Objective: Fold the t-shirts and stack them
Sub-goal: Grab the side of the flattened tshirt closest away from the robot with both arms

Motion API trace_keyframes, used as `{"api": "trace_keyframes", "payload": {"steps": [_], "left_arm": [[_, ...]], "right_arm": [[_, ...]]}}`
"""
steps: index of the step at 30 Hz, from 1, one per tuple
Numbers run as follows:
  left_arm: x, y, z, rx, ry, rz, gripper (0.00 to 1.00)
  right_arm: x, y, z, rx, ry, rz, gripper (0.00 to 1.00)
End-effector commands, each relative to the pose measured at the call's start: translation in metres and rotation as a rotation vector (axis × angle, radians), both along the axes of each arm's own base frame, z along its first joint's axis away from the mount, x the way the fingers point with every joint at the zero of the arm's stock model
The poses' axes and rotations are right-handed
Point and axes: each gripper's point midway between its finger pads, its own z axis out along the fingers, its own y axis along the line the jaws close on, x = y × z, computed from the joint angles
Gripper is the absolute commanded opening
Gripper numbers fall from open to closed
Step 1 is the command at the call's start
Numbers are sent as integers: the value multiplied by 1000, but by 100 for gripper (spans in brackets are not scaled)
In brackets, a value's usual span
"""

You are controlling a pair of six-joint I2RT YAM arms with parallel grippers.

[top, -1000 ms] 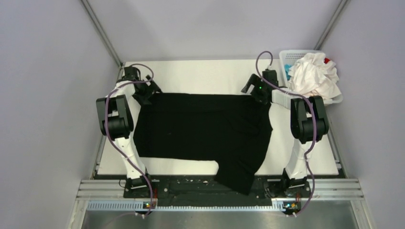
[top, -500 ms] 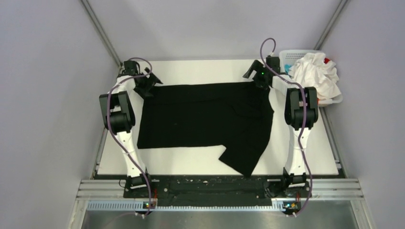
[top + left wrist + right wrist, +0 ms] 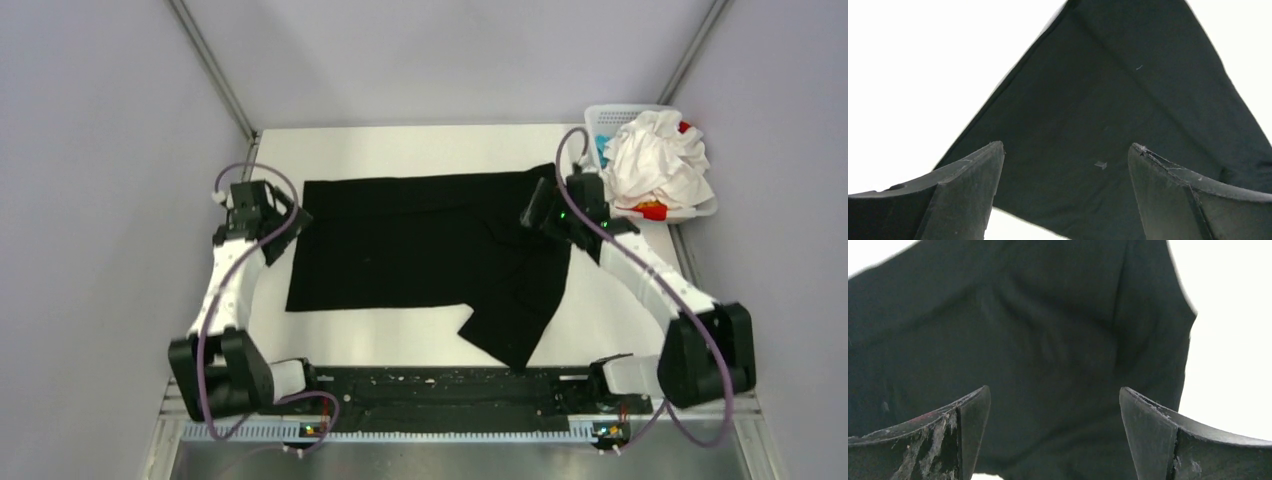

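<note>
The t-shirt's near square corner (image 3: pixel 291 306) lies below and back from my left gripper, with bare table bordering it. My left gripper will next move back and down to close on that corner.
A large black t-shirt (image 3: pixel 420 250) lies spread flat on the white table, one sleeve or corner pointing toward the front edge (image 3: pixel 510 345). My left gripper (image 3: pixel 288 222) hovers open and empty over the shirt's left edge, nearer to me than the far left corner; the black cloth (image 3: pixel 1108 110) shows between its fingers. My right gripper (image 3: pixel 537 210) hovers open and empty over the shirt's right side, with black cloth (image 3: pixel 1048 340) below it. Crumpled white t-shirts (image 3: pixel 655 165) with bits of red and blue cloth fill the basket at the back right.
A white plastic lattice basket (image 3: pixel 700 210) stands at the table's back right corner. Bare white table (image 3: pixel 400 145) runs behind the shirt, with more in front at the left (image 3: pixel 350 335). Metal rails run along the near edge.
Both grippers let go of the shirt's far corners and drew back toward me and outward. The shirt was dragged away from me and now lies flat with its far edge near the table's middle-back.
</note>
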Motion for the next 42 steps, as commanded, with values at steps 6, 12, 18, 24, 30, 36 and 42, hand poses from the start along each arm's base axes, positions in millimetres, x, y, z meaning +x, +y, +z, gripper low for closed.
{"api": "trace_keyframes", "payload": {"steps": [6,12,18,24,30,36,42], "left_arm": [[-129,15,-72,109,122,191,95],[-135,10,-92,60,96,253,74],[-131,9,-121,32,195,268,62],[-114,7,-134,6,280,248,46],[-103,-6,-145,-57,293,183,0],[-103,-5,-134,-43,212,183,0],[-105,-3,-130,-31,197,183,0]], "right_arm": [[-134,33,-47,-82,133,99,99],[-154,22,-57,-107,161,95,99],[-161,23,-61,-99,174,110,99],[-176,34,-61,-105,191,183,99],[-205,60,-65,-138,233,324,92],[-268,77,-92,-386,380,530,79],[-289,88,-123,-442,463,587,67]]}}
